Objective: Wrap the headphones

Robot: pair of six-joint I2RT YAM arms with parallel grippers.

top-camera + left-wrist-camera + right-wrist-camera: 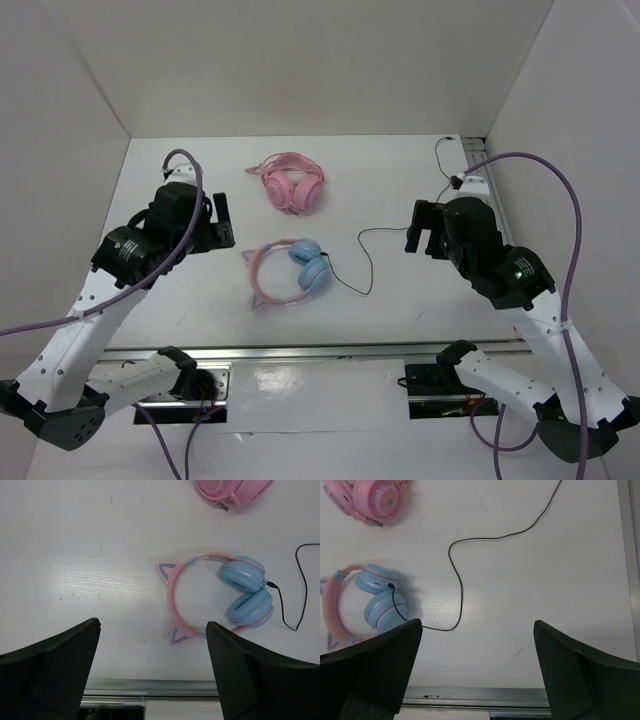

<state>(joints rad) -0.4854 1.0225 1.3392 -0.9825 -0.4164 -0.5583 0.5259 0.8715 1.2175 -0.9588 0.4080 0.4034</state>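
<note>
I will lower the fingers of my left gripper onto the bare part of the headband between its ears, since the headband lies below, to the gripper's right in the top view.
The headphones with light blue ear cups and a pink cat-ear headband lie flat near the middle of the white table. They also show in the left wrist view and the right wrist view. Their thin black cable runs loosely right and back toward the far right corner; it also shows in the right wrist view. My left gripper is open and empty, held above the table left of the headphones. My right gripper is open and empty, above the table right of the cable.
All-pink headphones lie further back on the table, also in the left wrist view and the right wrist view. White walls enclose the table on three sides. A metal rail runs along the near edge.
</note>
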